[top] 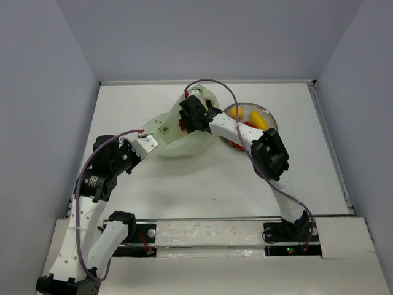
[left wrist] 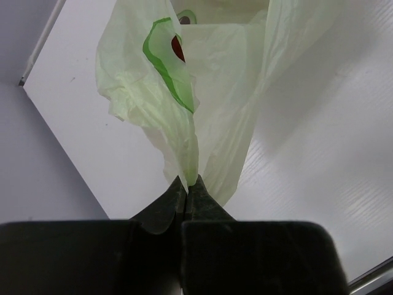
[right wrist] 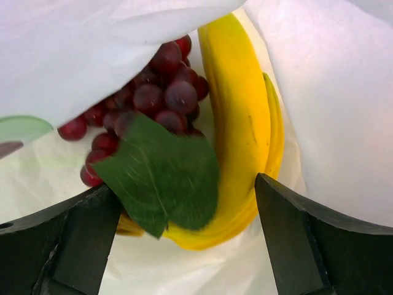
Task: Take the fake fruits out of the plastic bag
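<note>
The green leaf (right wrist: 164, 175) lies between my right gripper's fingers, over the banana. My right gripper should next go a little deeper into the bag (right wrist: 344, 92) and close its fingers on the leaf.
The pale yellow-green plastic bag (top: 178, 138) lies mid-table; it also shows in the left wrist view (left wrist: 215, 80). My left gripper (top: 149, 140) is shut on the bag's near edge (left wrist: 191, 179). My right gripper (top: 191, 110) is inside the bag's mouth, open. In the right wrist view its fingers (right wrist: 288, 239) straddle a yellow banana (right wrist: 236, 135), a dark red grape bunch (right wrist: 147, 98) and a green leaf (right wrist: 166, 178) lying in the bag (right wrist: 344, 92). Yellow fruits (top: 258, 118) and red ones (top: 236, 144) lie on the grey plate (top: 270, 117).
The plate sits right of the bag, partly under my right arm (top: 267, 153). White table (top: 202, 184) with a raised rail along the right edge (top: 331, 147). Grey walls surround the table.
</note>
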Available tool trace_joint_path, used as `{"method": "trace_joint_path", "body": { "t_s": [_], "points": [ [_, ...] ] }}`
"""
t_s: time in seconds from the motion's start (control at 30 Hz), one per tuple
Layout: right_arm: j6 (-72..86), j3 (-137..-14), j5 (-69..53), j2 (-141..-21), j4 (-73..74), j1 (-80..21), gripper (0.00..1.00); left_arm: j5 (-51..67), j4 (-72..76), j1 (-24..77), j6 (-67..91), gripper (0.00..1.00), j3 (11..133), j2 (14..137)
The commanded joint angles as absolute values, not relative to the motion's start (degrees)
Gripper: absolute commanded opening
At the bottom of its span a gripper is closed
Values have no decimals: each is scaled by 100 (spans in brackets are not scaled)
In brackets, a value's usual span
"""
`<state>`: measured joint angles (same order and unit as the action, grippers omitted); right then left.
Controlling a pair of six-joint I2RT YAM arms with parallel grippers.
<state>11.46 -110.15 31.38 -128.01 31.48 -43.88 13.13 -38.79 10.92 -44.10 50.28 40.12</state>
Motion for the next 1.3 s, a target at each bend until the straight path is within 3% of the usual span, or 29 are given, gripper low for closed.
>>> {"method": "trace_joint_path", "body": {
  "t_s": [0.0,0.27,0.37,0.43,0.57,0.8,1.1,1.2,1.23,1.27],
  "points": [
    [659,-11645,3006,-13340,2777,-4395,92,1336,-3656,1125,-4474,6,5186,3999],
    [897,-11944,2549,-13983,2786,-4061,89,1318,-3691,1125,-4395,6,5203,4043],
    [861,-11953,2399,-14045,2786,-4061,76,1310,-3709,1125,-4351,6,5212,4061],
    [844,-11892,2242,-14132,2812,-4061,73,1310,-3674,1125,-4316,6,5221,4096],
    [923,-11831,2197,-14282,3207,-4061,88,1283,-3665,1125,-4271,6,5308,4157],
    [861,-11216,1662,-13773,3542,-4175,90,1081,-3498,1125,-4272,6,5247,4183],
    [1308,-10671,2003,-13755,4334,-4570,88,712,-3182,1125,-3832,6,5423,4368],
    [1554,-10258,2048,-13650,4263,-4632,82,668,-3155,1125,-3736,6,5414,4368],
    [1608,-10196,2065,-13641,4210,-4684,77,659,-3147,1125,-3709,6,5405,4377],
    [1669,-10091,2083,-13632,4184,-4685,64,677,-3155,1125,-3674,6,5405,4386]
  ]
}}
